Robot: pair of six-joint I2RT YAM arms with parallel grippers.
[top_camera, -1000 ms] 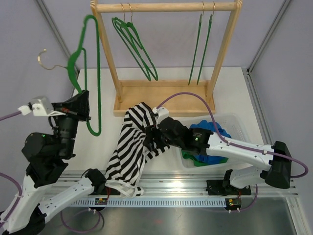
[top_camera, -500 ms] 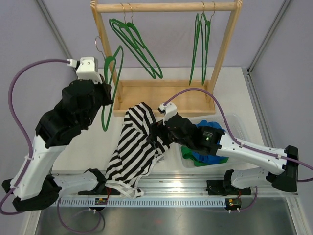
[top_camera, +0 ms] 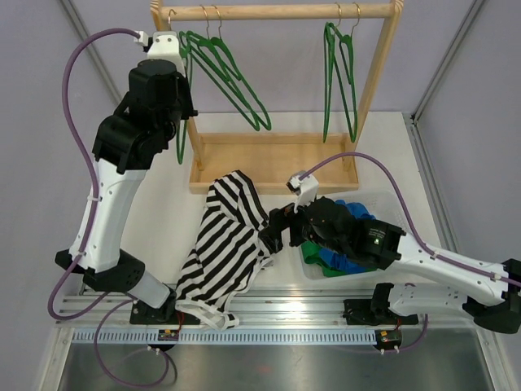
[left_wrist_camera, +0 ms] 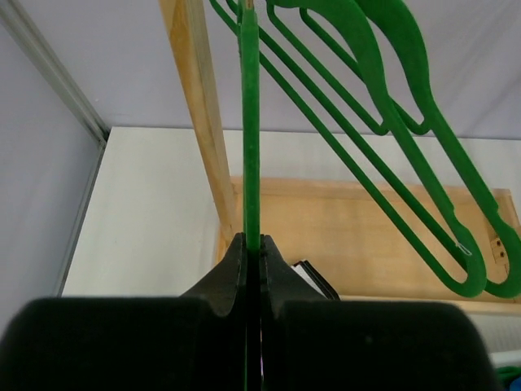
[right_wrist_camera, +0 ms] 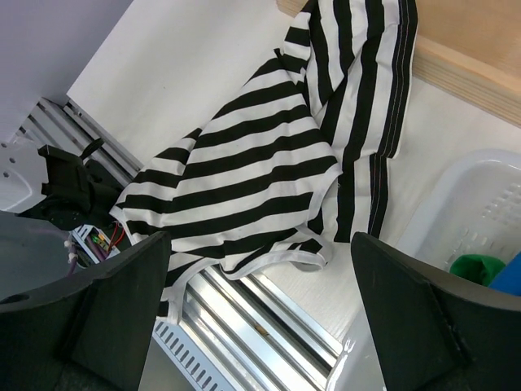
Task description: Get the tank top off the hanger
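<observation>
I will next move my left gripper toward the neighbouring hangers (top_camera: 216, 57) (left_wrist_camera: 381, 77), and that will slide the green hanger along the bar.
The black and white striped tank top (top_camera: 228, 244) lies crumpled on the table, free of any hanger, its lower end hanging over the front rail. In the right wrist view the tank top (right_wrist_camera: 260, 155) spreads below my right gripper (right_wrist_camera: 260, 326), whose jaws stand wide apart and hold nothing. From above, the right gripper (top_camera: 277, 229) hovers at the garment's right edge. My left gripper (top_camera: 182, 114) is raised beside the rack's left post, shut on a bare green hanger (top_camera: 180, 143). The left wrist view has the hanger (left_wrist_camera: 251, 122) edge-on, pinched in the left gripper (left_wrist_camera: 253, 244).
A wooden rack (top_camera: 277, 11) stands at the back with more green hangers (top_camera: 232, 81) on its rail and a wooden base (top_camera: 269, 159). A white bin (top_camera: 391, 208) with blue and green clothes sits at the right. Aluminium rails (top_camera: 309, 314) run along the front edge.
The left arm swung the green hanger from the far left up to the rack's left end. The right gripper opened, let go of the tank top and drew back to the right.
</observation>
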